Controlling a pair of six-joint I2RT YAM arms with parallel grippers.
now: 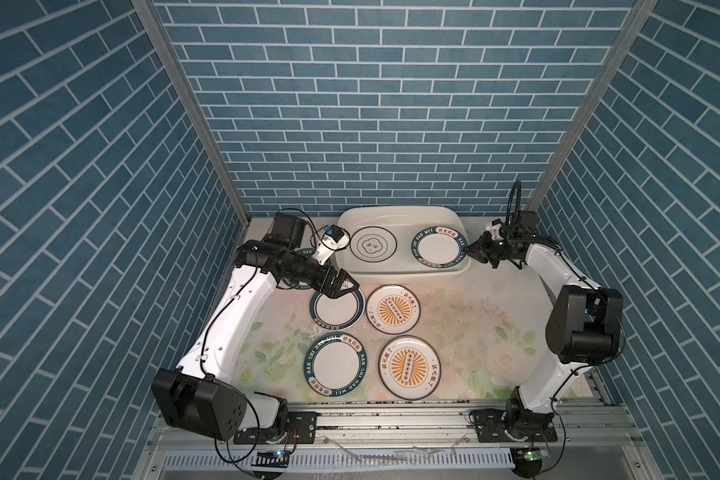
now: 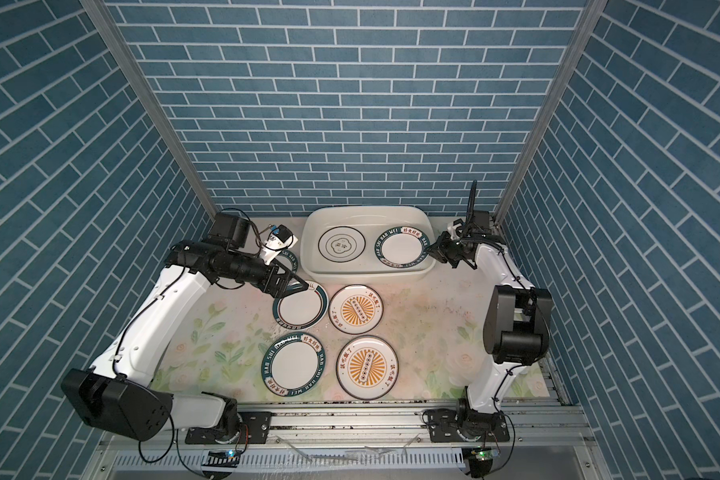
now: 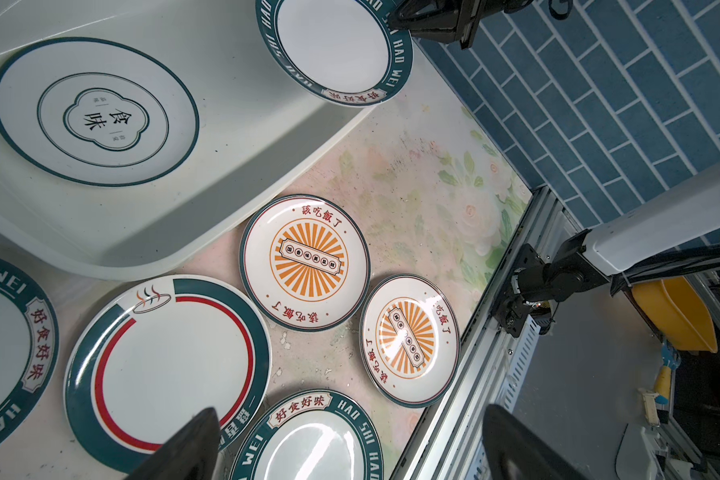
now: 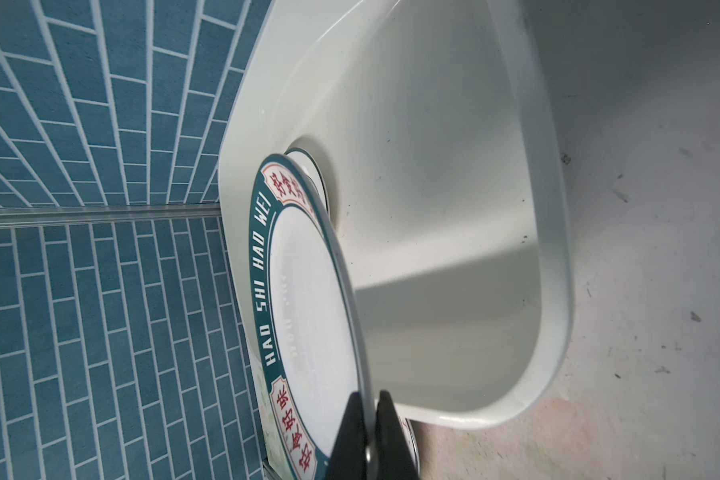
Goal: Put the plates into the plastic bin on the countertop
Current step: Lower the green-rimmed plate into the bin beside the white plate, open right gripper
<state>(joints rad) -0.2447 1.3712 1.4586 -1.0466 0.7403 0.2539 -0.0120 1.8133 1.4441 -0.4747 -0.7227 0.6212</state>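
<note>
My right gripper lowers the teal lettered plate onto the bare bin bottom beside the black-ringed plate next and releases the lettered plate's rim, since that part of the bin stands empty.
The white plastic bin [image 1: 400, 212] stands at the back of the flowered countertop [image 1: 466, 332]. A plate with thin black rings [image 1: 373, 245] lies flat inside it. My right gripper [image 1: 470, 249] is shut on the rim of a teal lettered plate [image 4: 308, 299], held tilted over the bin's right side. My left gripper [image 1: 347, 289] hangs open over a teal-rimmed plate with a red ring [image 3: 171, 370]. Two orange sunburst plates [image 1: 393, 308] [image 1: 409, 361] and another teal lettered plate [image 1: 335, 365] lie on the countertop. One more teal plate [image 1: 304, 253] is mostly hidden under the left arm.
Blue brick-patterned walls [image 1: 100, 249] close in the left, right and back sides. An aluminium rail [image 1: 391, 419] with both arm bases runs along the front edge. The countertop's right half [image 2: 433, 332] shows only its flower print.
</note>
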